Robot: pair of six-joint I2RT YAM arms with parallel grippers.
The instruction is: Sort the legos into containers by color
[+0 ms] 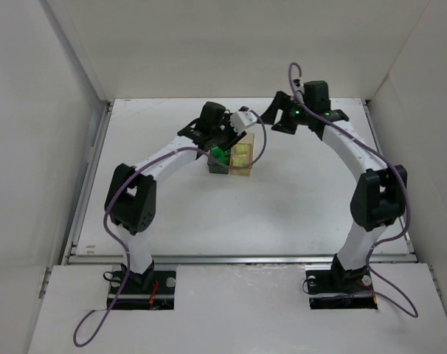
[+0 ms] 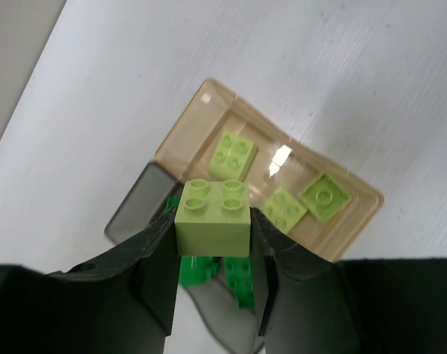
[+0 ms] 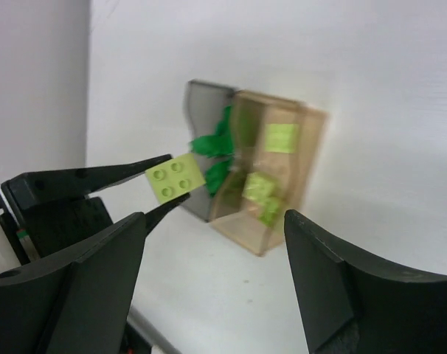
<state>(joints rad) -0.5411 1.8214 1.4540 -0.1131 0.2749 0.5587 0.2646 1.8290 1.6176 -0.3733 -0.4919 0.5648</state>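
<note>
My left gripper is higher than the amber bin with matching legos, which lies to its right in the top view, so next I go there, lower and release.
My left gripper (image 2: 215, 240) is shut on a pale yellow-green lego (image 2: 212, 217) and holds it above the two joined containers, over the seam between them. The amber bin (image 2: 186, 136) holds three pale yellow-green legos (image 2: 234, 153). The smoky grey bin (image 2: 135, 210) holds dark green legos (image 2: 238, 276), partly hidden by my fingers. In the top view the left gripper (image 1: 234, 136) hovers over the bins (image 1: 242, 171). My right gripper (image 3: 212, 243) is open and empty, off to the bins' right, and sees the held lego (image 3: 175, 178) and the amber bin (image 3: 312, 147).
The right gripper (image 1: 280, 118) sits raised near the back of the white table (image 1: 297, 206). White walls enclose the table on the left, back and right. Purple cables run along both arms.
</note>
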